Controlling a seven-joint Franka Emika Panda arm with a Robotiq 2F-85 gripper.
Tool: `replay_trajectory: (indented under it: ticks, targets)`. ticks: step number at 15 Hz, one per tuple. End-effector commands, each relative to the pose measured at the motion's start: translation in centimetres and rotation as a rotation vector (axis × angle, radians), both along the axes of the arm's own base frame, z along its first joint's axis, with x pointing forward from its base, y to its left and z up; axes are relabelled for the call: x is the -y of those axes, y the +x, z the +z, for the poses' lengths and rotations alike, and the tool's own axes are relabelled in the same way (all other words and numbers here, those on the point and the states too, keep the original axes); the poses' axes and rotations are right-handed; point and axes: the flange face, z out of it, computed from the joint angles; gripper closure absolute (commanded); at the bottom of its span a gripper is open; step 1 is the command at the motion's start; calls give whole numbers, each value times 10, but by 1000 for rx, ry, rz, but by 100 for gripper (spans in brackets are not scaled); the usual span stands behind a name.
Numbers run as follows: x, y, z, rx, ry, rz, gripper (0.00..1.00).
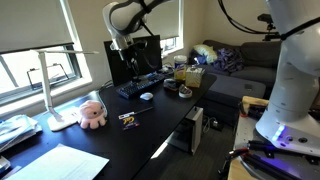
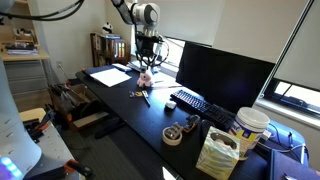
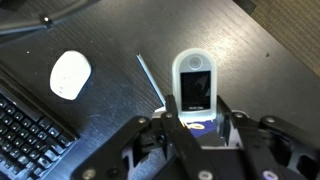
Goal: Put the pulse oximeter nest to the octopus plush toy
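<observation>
My gripper moves over and down toward the lamp base next and releases the oximeter, since bare tabletop lies below, beside the octopus plush toy.
My gripper is shut on the pulse oximeter, a small white clip-like gadget with a dark screen, and holds it above the dark desk. In both exterior views the gripper hangs over the desk's back part, near the keyboard. The pale-pink octopus plush toy sits on the desk beside a white lamp base. It is out of the wrist view. The oximeter is too small to make out in the exterior views.
A white computer mouse and a black keyboard lie below the gripper. A small yellow-and-dark flat item lies near the plush. A monitor, tape roll and tissue box stand farther along the desk.
</observation>
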Motion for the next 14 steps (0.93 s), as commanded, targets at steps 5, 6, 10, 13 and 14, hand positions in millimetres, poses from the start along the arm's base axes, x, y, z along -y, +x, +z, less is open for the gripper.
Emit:
replay_trajectory:
  ticks: [5,6,10,13,14]
  targets:
    - [-8,36,-10,14,-13,-57,87]
    - [-12,44,-11,24,-39,-70,87]
    - [-30,71,-36,32,-48,-109,87]
    - [-48,86,-72,36,-38,-141,87]
    - [-51,90,-85,45,-33,-159,87]
